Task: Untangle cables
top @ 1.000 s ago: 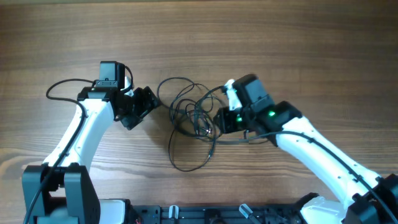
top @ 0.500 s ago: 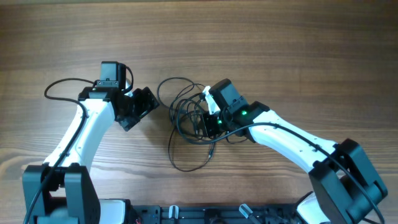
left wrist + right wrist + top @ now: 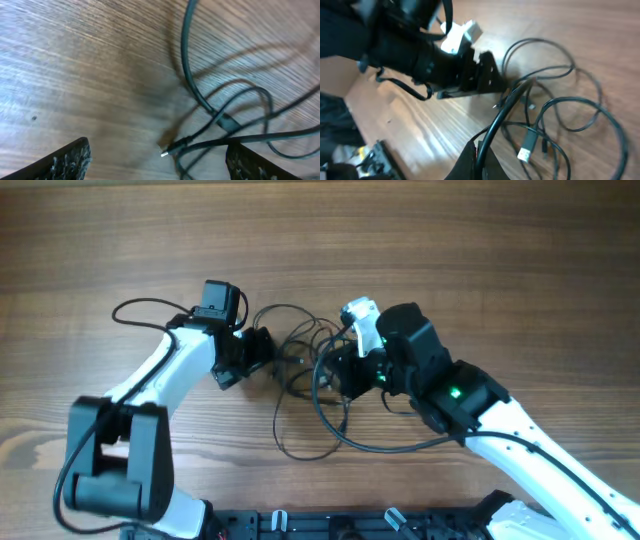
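Note:
The right gripper draws its cable away from the tangle next and releases it, since bare tabletop lies to the gripper's right in the overhead view.
The cables [image 3: 305,360] lie as a tangle of thin black loops on the wooden table, between the two arms. My left gripper [image 3: 262,352] is open at the tangle's left edge. In the left wrist view its fingers [image 3: 162,162] stand wide apart, with a small metal-tipped plug [image 3: 167,149] lying between them and cable loops [image 3: 192,80] beyond. My right gripper [image 3: 338,372] is at the tangle's right side. In the right wrist view its jaws [image 3: 481,155] are shut on one black cable [image 3: 500,117], which rises out of the pile. A grey-tipped plug [image 3: 524,151] lies beside it.
The left arm's own thicker black cable [image 3: 140,305] loops out at the left. The left gripper's body [image 3: 480,75] shows close ahead in the right wrist view. A black rail [image 3: 330,525] runs along the near table edge.
My left arm has swung right, up to the tangle's edge. My right gripper went into the pile and has now drawn back with a cable; the wide loop below it is the right arm's own cable.

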Controlling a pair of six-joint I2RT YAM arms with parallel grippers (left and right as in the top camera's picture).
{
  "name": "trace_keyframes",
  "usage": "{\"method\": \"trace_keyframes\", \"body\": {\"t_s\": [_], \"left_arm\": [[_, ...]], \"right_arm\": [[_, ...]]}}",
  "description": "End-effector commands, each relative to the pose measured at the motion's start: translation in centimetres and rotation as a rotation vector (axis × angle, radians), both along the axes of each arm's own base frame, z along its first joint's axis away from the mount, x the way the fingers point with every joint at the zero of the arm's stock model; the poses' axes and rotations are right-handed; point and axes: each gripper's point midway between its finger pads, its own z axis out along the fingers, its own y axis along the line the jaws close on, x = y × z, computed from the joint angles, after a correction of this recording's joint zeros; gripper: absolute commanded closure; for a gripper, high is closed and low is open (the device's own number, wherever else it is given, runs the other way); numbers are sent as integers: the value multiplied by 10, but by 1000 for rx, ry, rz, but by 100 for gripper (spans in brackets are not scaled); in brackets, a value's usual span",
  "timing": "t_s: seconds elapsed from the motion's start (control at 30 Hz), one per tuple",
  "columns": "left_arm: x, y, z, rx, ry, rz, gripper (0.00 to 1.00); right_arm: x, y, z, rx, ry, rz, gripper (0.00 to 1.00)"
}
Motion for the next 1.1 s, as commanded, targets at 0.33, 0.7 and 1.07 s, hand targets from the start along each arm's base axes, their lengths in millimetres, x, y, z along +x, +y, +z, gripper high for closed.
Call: {"method": "trace_keyframes", "body": {"t_s": [0.33, 0.7, 1.07], "left_arm": [[-9, 3, -34, 34, 88, -22, 14], [-6, -55, 24, -301, -13, -216, 15], [-8, -137, 11, -140, -193, -492, 9]], "right_arm": [[49, -117, 189, 302, -554, -752, 96], [10, -252, 47, -290, -139, -1177, 96], [14, -230, 25, -296, -37, -1078, 96]]}}
